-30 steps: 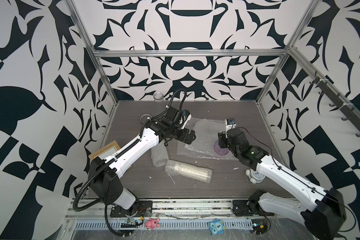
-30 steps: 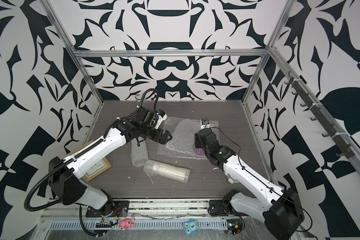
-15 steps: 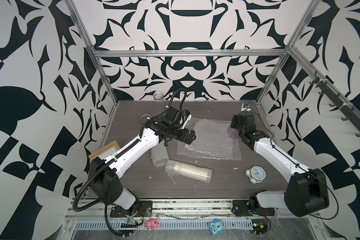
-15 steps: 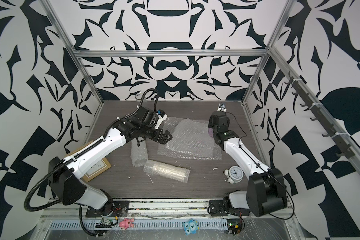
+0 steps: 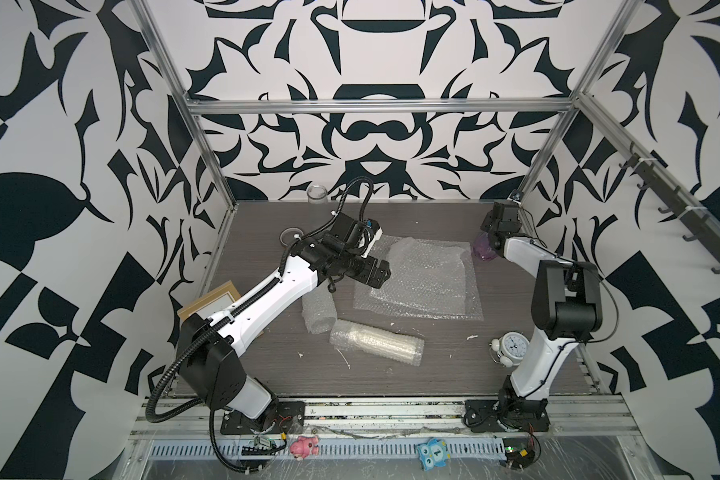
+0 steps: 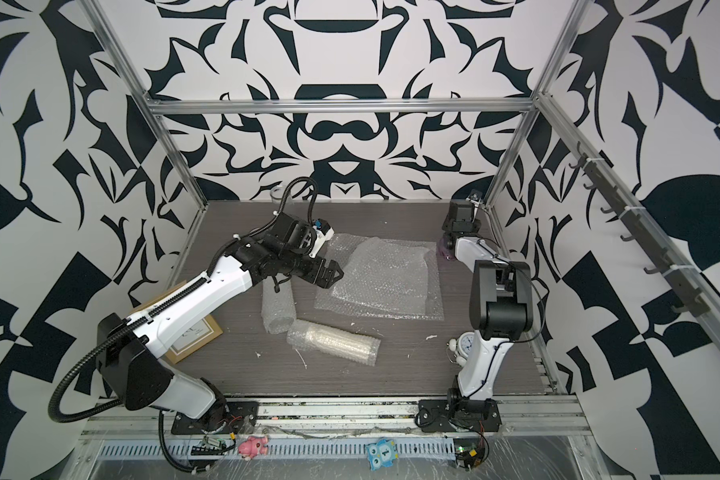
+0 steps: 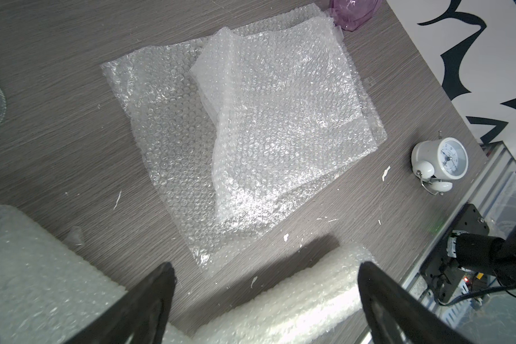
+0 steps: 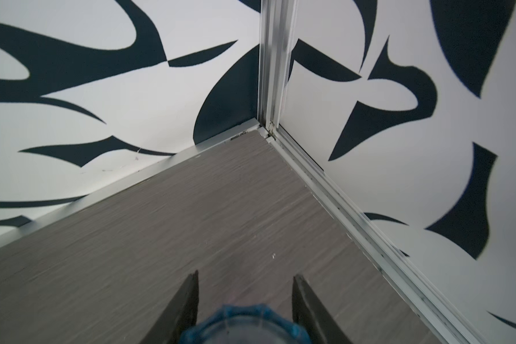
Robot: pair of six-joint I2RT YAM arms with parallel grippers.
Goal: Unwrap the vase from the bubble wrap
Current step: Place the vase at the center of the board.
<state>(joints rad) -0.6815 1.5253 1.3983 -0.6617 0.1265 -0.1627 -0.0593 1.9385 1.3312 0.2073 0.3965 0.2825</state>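
The bare tabletop behind the sheets is empty, so the robot's right gripper next needs to carry the vase outward, then across to that spot, and release it there.
Two flat sheets of bubble wrap (image 5: 420,278) (image 6: 383,282) (image 7: 251,134) lie overlapped mid-table. The vase, translucent purple with a blue rim (image 5: 484,250) (image 6: 444,251) (image 8: 242,324), is bare and sits between the fingers of my right gripper (image 5: 486,243) (image 6: 447,245) (image 8: 245,280), which is shut on it near the back right corner. My left gripper (image 5: 381,276) (image 6: 333,274) (image 7: 264,271) hangs open over the sheets' left edge, holding nothing. Two rolled tubes of bubble wrap (image 5: 375,343) (image 5: 319,313) lie in front of it.
A white alarm clock (image 5: 512,347) stands by the right arm's base. A wooden picture frame (image 5: 208,303) lies at the left edge. A glass jar (image 5: 316,193) and a ring (image 5: 287,237) sit at the back left. The frame post and walls close the corner (image 8: 268,125).
My right arm has swung from the sheets' right edge to the back right corner, carrying the vase off the bubble wrap. The left arm has stayed still and open.
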